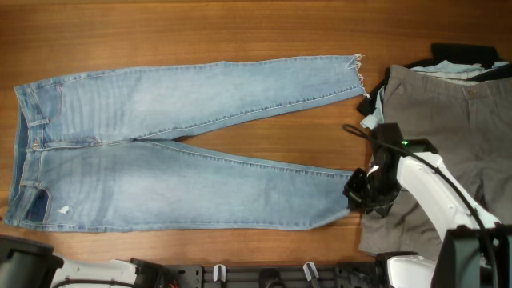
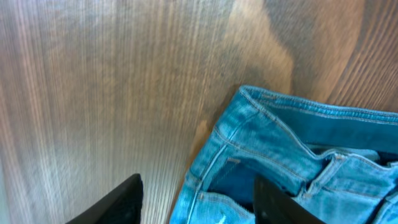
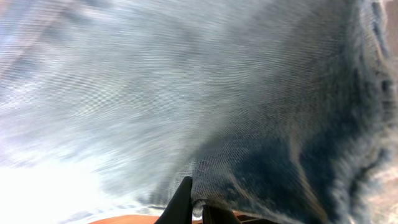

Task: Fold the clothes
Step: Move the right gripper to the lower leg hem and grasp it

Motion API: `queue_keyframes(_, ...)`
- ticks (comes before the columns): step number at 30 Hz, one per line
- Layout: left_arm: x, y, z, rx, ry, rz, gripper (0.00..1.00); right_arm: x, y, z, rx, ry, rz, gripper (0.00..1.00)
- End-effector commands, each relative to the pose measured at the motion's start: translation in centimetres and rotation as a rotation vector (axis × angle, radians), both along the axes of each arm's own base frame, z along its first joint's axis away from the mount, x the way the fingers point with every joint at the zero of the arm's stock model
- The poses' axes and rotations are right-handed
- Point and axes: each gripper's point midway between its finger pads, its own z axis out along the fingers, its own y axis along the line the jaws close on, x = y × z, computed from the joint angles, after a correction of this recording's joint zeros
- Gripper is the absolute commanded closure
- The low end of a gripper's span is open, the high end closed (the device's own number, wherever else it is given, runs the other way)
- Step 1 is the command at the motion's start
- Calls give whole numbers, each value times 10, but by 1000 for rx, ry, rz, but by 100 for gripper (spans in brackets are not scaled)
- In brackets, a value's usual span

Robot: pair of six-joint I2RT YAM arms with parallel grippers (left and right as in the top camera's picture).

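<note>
Both legs lie spread apart, so the robot's right gripper will next lift the near leg's hem, carry it outward onto the far leg's frayed hem (image 1: 357,76) and let it go.
The light blue jeans (image 1: 160,152) lie flat across the table, waist at the left, both legs stretching right. My right gripper (image 1: 360,192) is at the hem of the near leg and is shut on the denim; the right wrist view shows the fingers (image 3: 200,208) pinching a fold of the cloth (image 3: 249,124). My left gripper (image 2: 196,202) is open, hovering over the jeans' waistband corner (image 2: 261,124) at the table's near left; a finger stands on each side of the waist edge, not touching.
Grey shorts (image 1: 448,136) lie at the right under my right arm, on top of small dark and pale garments (image 1: 464,60). Bare wood lies beyond the far leg and left of the waistband (image 2: 93,93).
</note>
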Motion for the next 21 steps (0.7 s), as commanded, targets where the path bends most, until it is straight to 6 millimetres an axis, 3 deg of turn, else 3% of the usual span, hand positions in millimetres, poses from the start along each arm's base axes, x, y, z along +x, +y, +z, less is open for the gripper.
queue_keyframes(1, 14, -9, -20, -11, -76, -117, 39, 27, 9, 25, 62, -131, 25, 95)
queue_keyframes(4, 45, -4, -30, 55, -248, -259, 22, 43, 16, 36, 113, -217, 70, 96)
queue_keyframes(11, 64, 3, -48, 88, -289, -343, 12, 51, 25, 41, 167, -254, 67, 96)
queue_keyframes(14, 68, -6, -66, 43, -264, -376, 27, 54, 25, 42, 166, -263, 65, 96)
queue_keyframes(15, 66, -8, -72, 27, -250, -376, 41, 56, 25, 44, 166, -270, 67, 96)
queue_keyframes(20, 60, -11, -76, 7, -224, -364, 95, 77, 25, 67, 159, -353, 72, 96)
queue_keyframes(21, 60, -11, -75, 4, -227, -361, 96, 79, 24, 70, 155, -362, 73, 95)
